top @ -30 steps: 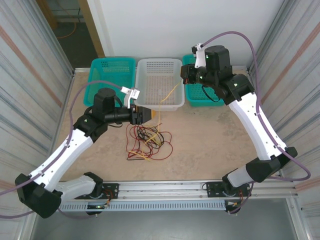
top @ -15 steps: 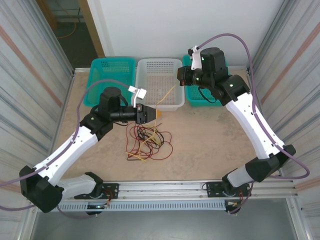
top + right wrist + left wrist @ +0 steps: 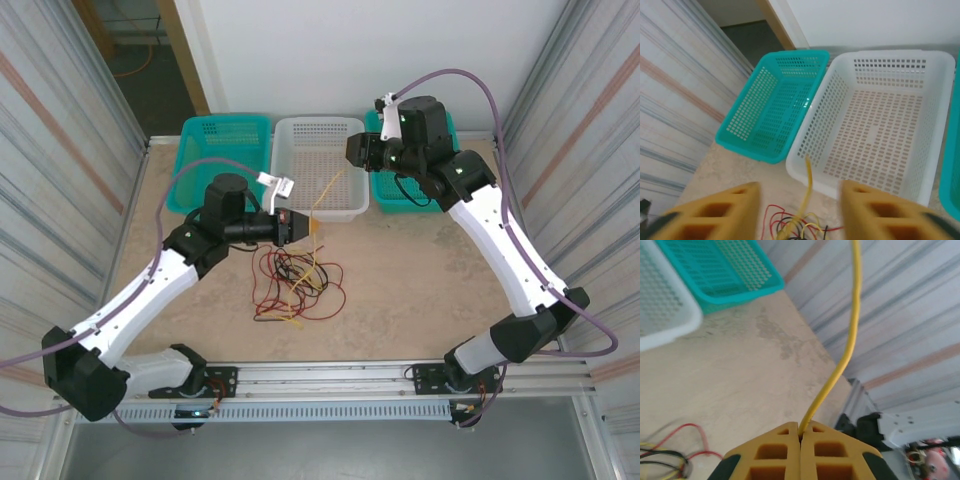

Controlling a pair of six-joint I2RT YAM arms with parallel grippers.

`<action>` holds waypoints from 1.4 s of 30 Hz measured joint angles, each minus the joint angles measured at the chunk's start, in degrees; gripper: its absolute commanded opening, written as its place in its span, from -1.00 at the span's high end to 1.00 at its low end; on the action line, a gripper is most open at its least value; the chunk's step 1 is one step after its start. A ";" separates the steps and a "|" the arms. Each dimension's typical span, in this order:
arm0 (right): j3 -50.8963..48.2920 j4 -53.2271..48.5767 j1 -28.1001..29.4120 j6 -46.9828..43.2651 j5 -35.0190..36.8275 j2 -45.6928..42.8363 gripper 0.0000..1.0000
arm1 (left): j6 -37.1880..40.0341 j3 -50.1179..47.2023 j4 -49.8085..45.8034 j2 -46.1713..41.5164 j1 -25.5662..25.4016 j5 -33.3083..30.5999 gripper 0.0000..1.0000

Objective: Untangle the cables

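Observation:
The teal basket by the doorway point(image 3: 220, 154) stands outward of my left gripper, so I need to swing the gripper outward over it and release the yellow cable there.
The cables point(image 3: 296, 283) lie in a tangle of red, black and pale yellow wires on the table in front of the white basket point(image 3: 300, 135). My left gripper point(image 3: 299, 227) is just above the tangle's far side, shut on a yellow cable point(image 3: 842, 360) that rises from between its fingertips. That yellow cable point(image 3: 330, 188) slants up over the basket's front rim, its end free. My right gripper point(image 3: 352, 151) hangs open above the basket, and the yellow cable's tip point(image 3: 809, 175) stands loose between its spread fingers point(image 3: 735, 205). The tangle point(image 3: 800, 227) shows below them.
Three baskets line the far edge of the table: a teal one point(image 3: 222, 145) at the left, the white one in the middle, another teal one point(image 3: 400, 190) at the right under my right arm. Corrugated walls close both sides. A metal rail point(image 3: 330, 375) runs along the near edge.
My left gripper moved right and shut on the yellow cable. My right gripper opened and let that cable go, shifting slightly left over the white basket.

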 measured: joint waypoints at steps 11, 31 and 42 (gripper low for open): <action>-16.44 0.76 -6.43 4.15 2.56 -12.04 -0.95 | 18.91 18.01 -6.51 9.77 13.57 -32.89 1.00; -36.28 3.69 2.29 10.36 0.90 -14.99 -0.84 | 37.18 41.13 7.37 46.45 22.71 -52.78 1.00; -36.17 6.08 2.29 10.32 -0.17 -9.40 -0.80 | 26.05 49.24 0.63 52.78 25.27 -53.62 -0.03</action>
